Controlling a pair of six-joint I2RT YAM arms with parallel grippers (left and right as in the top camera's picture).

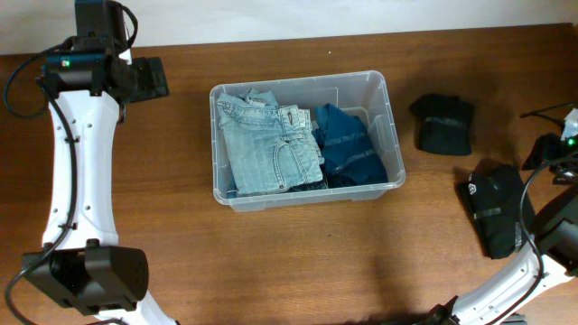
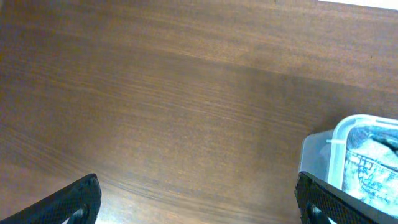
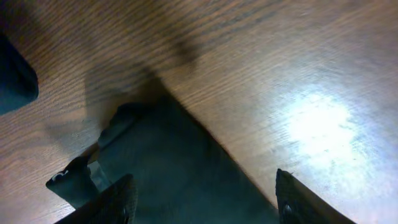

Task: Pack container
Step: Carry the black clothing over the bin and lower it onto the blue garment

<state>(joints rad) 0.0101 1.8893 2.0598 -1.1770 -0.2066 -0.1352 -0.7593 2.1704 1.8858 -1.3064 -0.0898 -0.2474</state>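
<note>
The black cloth lies below my right gripper, between its open fingers. Next, the gripper lowers to the left in the overhead view onto the black garment's far end (image 1: pixel 502 181) (image 3: pixel 180 163).
The clear plastic container (image 1: pixel 390 126) stands mid-table. It holds folded light-blue jeans (image 1: pixel 266 140) on the left and a dark blue garment (image 1: pixel 348 144) on the right. My left gripper (image 1: pixel 149 79) is open and empty at the far left, above bare table; the left wrist view (image 2: pixel 198 186) shows a container corner (image 2: pixel 336 146) to its right. My right gripper (image 3: pixel 202 186) is open, its fingers on either side of a black garment (image 3: pixel 180 168) lying on the table. That garment also shows in the overhead view (image 1: pixel 495 214).
A second black folded garment (image 1: pixel 442 124) lies right of the container. My right arm and gripper, with its cable, are at the right edge. The wooden table (image 1: pixel 298 262) extends in front of the container.
</note>
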